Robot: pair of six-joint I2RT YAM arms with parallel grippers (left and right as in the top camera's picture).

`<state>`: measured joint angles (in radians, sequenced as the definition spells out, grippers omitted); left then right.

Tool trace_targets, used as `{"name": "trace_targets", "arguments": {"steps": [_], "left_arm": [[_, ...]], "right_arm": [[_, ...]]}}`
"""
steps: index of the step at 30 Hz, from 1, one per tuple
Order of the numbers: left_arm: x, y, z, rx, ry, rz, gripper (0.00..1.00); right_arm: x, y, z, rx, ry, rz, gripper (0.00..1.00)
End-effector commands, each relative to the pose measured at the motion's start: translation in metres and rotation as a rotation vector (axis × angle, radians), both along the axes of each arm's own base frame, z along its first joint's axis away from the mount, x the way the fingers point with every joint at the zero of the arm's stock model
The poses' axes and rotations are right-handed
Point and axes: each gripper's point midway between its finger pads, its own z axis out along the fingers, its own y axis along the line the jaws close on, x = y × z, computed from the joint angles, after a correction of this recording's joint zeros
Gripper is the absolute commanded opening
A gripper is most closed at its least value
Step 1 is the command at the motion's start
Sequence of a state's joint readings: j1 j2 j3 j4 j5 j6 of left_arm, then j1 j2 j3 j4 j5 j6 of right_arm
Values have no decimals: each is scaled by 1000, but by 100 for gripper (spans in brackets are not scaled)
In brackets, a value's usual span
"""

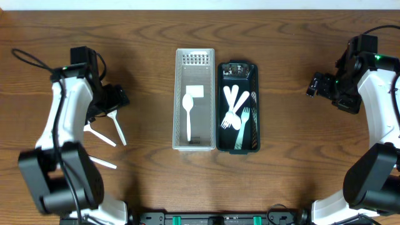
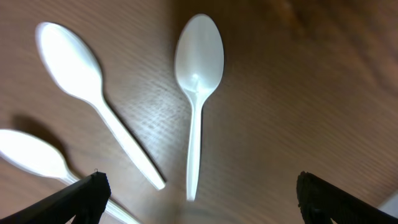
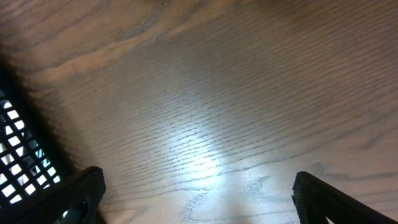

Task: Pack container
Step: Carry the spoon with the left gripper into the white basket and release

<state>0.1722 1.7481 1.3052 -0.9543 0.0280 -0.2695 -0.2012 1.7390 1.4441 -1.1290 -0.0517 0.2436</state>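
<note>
The left gripper lowers to the spoon's handle near its bowl (image 1: 116,121) next, since the spoon nearest the white mesh container (image 1: 178,94) lies lined up between its open fingers.
A white mesh container (image 1: 178,94) holds one white spoon (image 1: 188,112). A dark green container (image 1: 220,100) beside it holds several white forks and spoons (image 1: 234,112). Three white spoons lie on the table at the left: one (image 1: 117,127) (image 2: 196,87), another (image 1: 99,134) (image 2: 93,93), and a third (image 1: 103,162) (image 2: 37,158). My left gripper (image 1: 115,100) (image 2: 198,208) is open just above these spoons, holding nothing. My right gripper (image 1: 315,84) (image 3: 199,199) is open and empty over bare table, right of the green container.
The wooden table (image 1: 300,162) carries both containers at its middle. The dark container's mesh wall (image 3: 18,162) shows at the left edge of the right wrist view.
</note>
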Motion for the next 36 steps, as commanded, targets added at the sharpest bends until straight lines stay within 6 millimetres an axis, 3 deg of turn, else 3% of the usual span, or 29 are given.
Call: {"name": "trace_targets", "arguments": {"steps": [1,14,22,27,30,36], "left_arm": [[3,-2,-21,-26,41,0,98],[5,-10,-84,-95,156,-70,98],[0,-11,-91,-100,182,-68,99],[-2,-12,-90,-103,193,-68,74],[-3,-12,-90,-103,194,-68,51],[-3,-12,-90,-103,196,-68,34]], "right_arm": [[0,4,-1,4,2,22,99],[0,4,-1,4,2,22,99],[0,4,-1,3,1,25,99],[0,4,-1,3,1,25,99],[0,4,-1,3,2,25,99],[0,4,-1,2,2,29,99]]}}
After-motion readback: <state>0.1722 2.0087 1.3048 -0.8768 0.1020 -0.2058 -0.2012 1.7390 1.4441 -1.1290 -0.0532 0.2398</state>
